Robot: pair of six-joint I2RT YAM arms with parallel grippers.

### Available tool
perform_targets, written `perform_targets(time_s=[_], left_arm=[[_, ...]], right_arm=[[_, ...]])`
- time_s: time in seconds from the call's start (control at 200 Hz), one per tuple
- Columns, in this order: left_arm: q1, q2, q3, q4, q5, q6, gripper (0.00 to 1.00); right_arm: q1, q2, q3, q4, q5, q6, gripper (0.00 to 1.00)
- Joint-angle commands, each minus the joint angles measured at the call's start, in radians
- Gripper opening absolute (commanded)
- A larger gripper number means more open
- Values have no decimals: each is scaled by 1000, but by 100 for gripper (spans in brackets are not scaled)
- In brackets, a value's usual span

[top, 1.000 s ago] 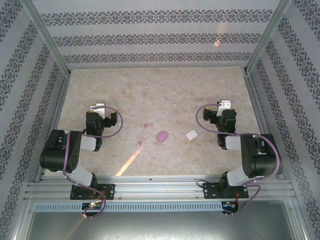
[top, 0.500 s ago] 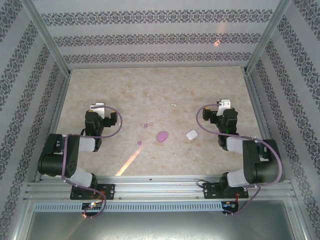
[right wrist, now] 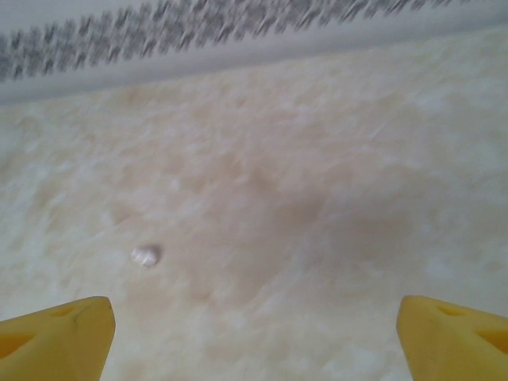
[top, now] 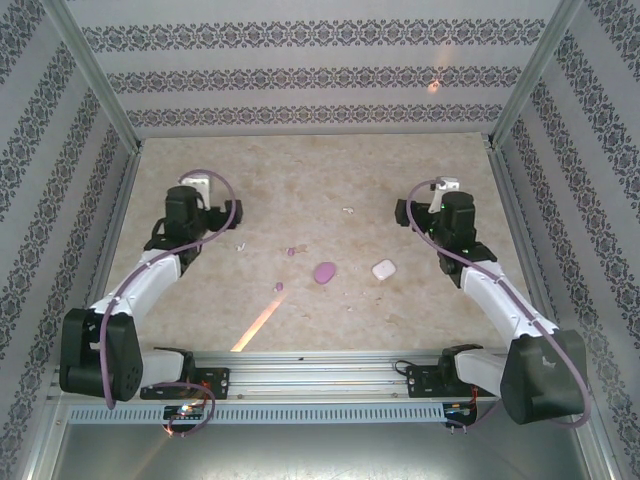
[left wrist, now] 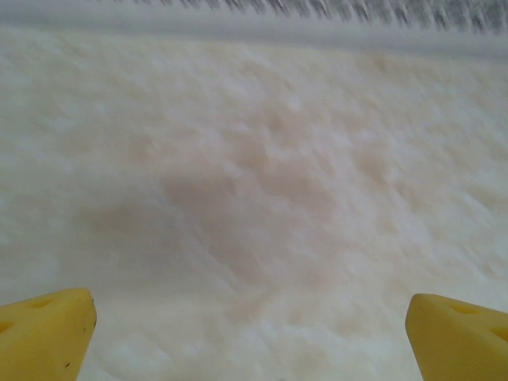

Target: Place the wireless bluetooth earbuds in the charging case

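The left gripper has only bare table beneath it, so next it should swing back, turning toward the white case [top: 384, 268], and lower its open fingers around the purple charging case [top: 325, 271].
Two pale purple earbuds [top: 291, 251] [top: 279, 286] lie left of the purple oval charging case [top: 325, 271] at mid-table. A white rounded-square case [top: 384, 268] sits to its right. A tiny white earbud [top: 348, 211] lies farther back, and in the right wrist view this white earbud [right wrist: 146, 255] is ahead and left of the jaws. My left gripper [top: 205, 186] [left wrist: 250, 317] hovers over bare table at the left, open and holding nothing. My right gripper [top: 446, 190] [right wrist: 254, 317] hovers at the right, behind the white case, open and holding nothing.
Patterned walls and metal posts [top: 100, 90] close in the beige table [top: 330, 170] on three sides. The far wall's base [right wrist: 238, 55] runs ahead of both grippers. An aluminium rail [top: 320, 375] carries the arm bases at the near edge.
Both arms have stretched out from their folded poses. Each gripper has moved away from the bases toward the far wall. The cases and earbuds have not moved.
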State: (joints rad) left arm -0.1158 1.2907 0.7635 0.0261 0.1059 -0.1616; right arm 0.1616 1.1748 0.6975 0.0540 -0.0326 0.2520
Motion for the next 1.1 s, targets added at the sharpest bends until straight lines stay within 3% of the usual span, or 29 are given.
perform_targets(time_s=[0.0,0.215,0.385,0.689,0.924,1.094], left_arm=[[-120,26,1,-208,19,-79,100],[-390,51,-57,-103,81,-30,100],[-555,99,-90,21,66,65,100],[-644,312,19,73,73,49,100],[-663,481,156,2,46,70,100],[-663,560,184,5,62,100,92]], right_arm=[[90,66,58,-199,-28,85,91],[270,149,97,-232,-3,169,92],[321,184,81,-246,1,259,92],[323,135,-25,-265,25,347,93],[313,57,-83,-287,40,374,93],[305,10,-95,-330,48,384,94]])
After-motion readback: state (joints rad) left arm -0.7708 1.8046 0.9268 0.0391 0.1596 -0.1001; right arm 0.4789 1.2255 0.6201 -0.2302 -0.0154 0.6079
